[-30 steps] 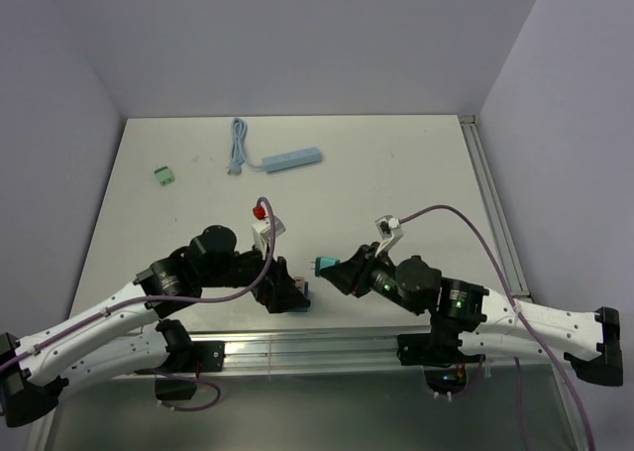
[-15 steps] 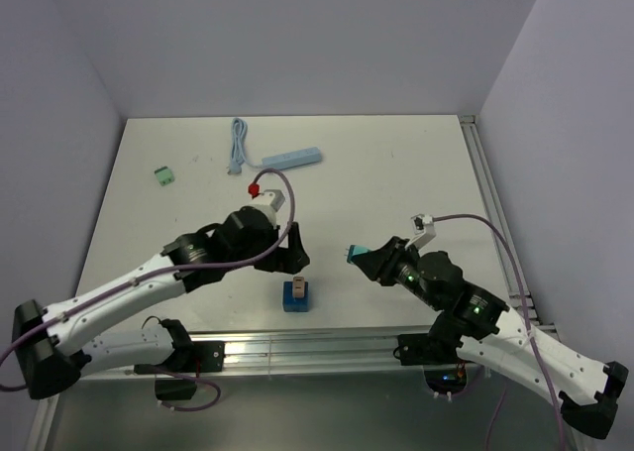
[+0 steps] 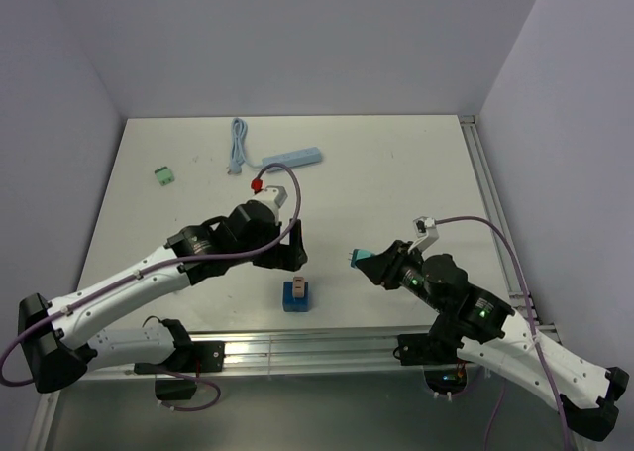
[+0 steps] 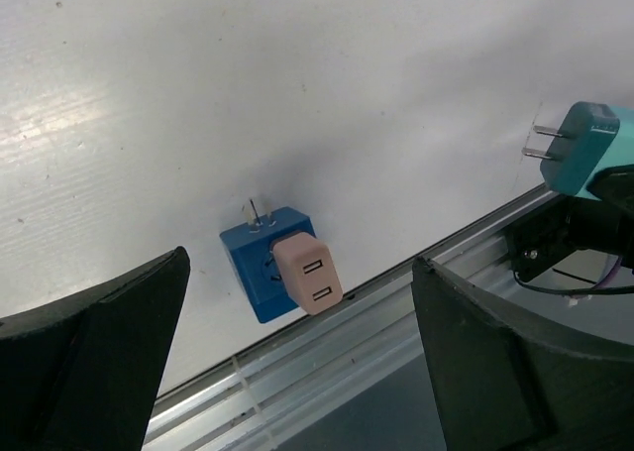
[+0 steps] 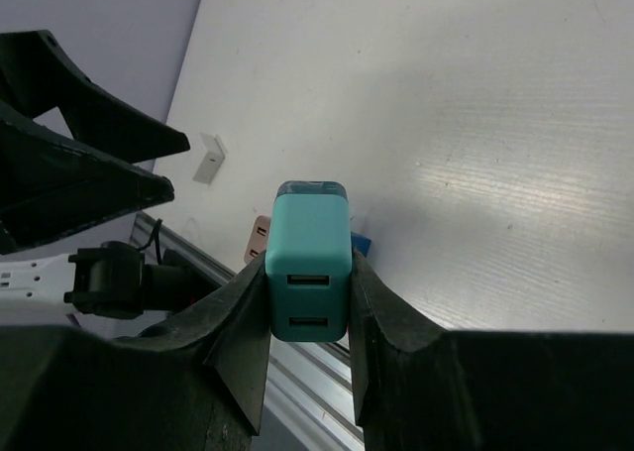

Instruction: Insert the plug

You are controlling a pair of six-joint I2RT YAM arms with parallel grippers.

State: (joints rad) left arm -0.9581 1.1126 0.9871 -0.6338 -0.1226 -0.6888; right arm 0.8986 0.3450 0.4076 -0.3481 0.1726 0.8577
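Note:
My left gripper moves toward the rail next, turns, lowers and closes on the blue socket cube [image 3: 294, 299] [image 4: 256, 268], because its open fingers stand above and crooked to it.
A blue socket cube [image 3: 294, 299] sits near the table's front edge with a pink USB plug [image 3: 298, 285] seated in it. Both show in the left wrist view, the cube [image 4: 256, 268] and the pink plug [image 4: 308, 273]. My left gripper [image 3: 293, 257] is open and empty, hovering just behind and above the cube, its jaws wide apart [image 4: 300, 265]. My right gripper [image 3: 369, 264] is shut on a teal USB plug [image 5: 309, 243], held in the air to the right of the cube. The teal plug's two prongs point towards the cube [image 4: 581, 146].
A light blue power strip [image 3: 293, 159] with its cable [image 3: 237, 146] lies at the back. A small green connector [image 3: 165, 175] lies at the back left. An aluminium rail [image 3: 297, 350] runs along the table's front edge, just before the cube.
My left gripper moved back away from the cube, still open. My right arm drew back to the right with the teal plug. The cube stays put.

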